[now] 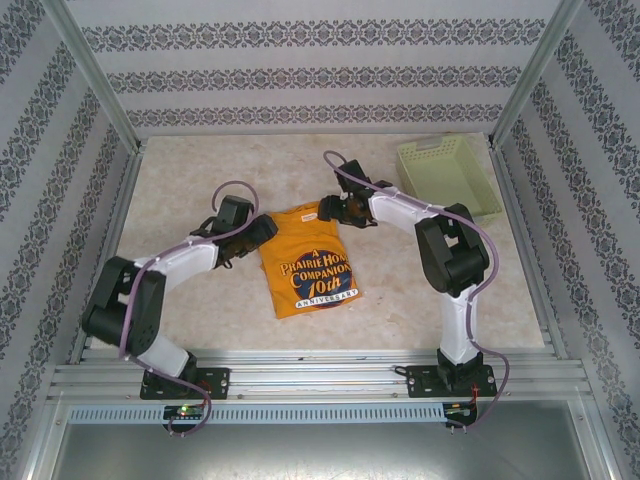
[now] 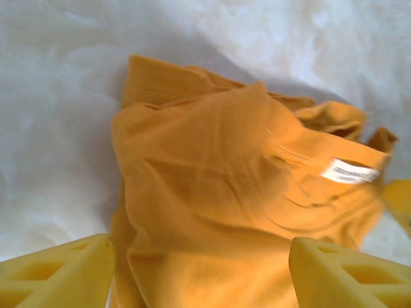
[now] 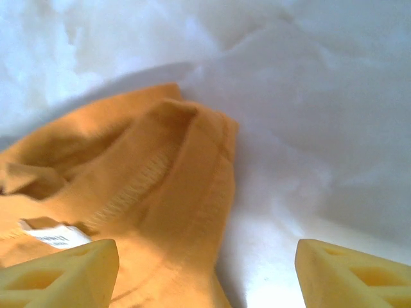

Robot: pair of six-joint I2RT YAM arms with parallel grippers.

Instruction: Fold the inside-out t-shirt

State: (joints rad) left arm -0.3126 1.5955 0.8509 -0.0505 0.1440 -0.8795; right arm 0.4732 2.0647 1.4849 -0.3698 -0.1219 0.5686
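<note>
My right gripper should move gently down and toward the white neck label next, onto the stitched corner fold (image 3: 198,163), because the bare table leaves room for one finger.
The orange-yellow t-shirt (image 1: 308,262) lies in the middle of the table, folded narrow, its dark printed graphic facing up and a white neck label at its far end. My left gripper (image 1: 262,232) hovers at the shirt's upper left corner, open, its yellow fingers (image 2: 61,273) spread wide over bunched cloth (image 2: 218,212). Across from it, my right gripper (image 1: 330,209) is at the shirt's upper right corner by the collar, also open. Its fingers (image 3: 350,276) straddle the stitched edge of the shirt (image 3: 173,192), with bare table under the right one.
A pale green plastic basket (image 1: 448,177) stands at the back right of the marbled tabletop (image 1: 180,190). Patterned walls and metal posts close in the table on three sides.
</note>
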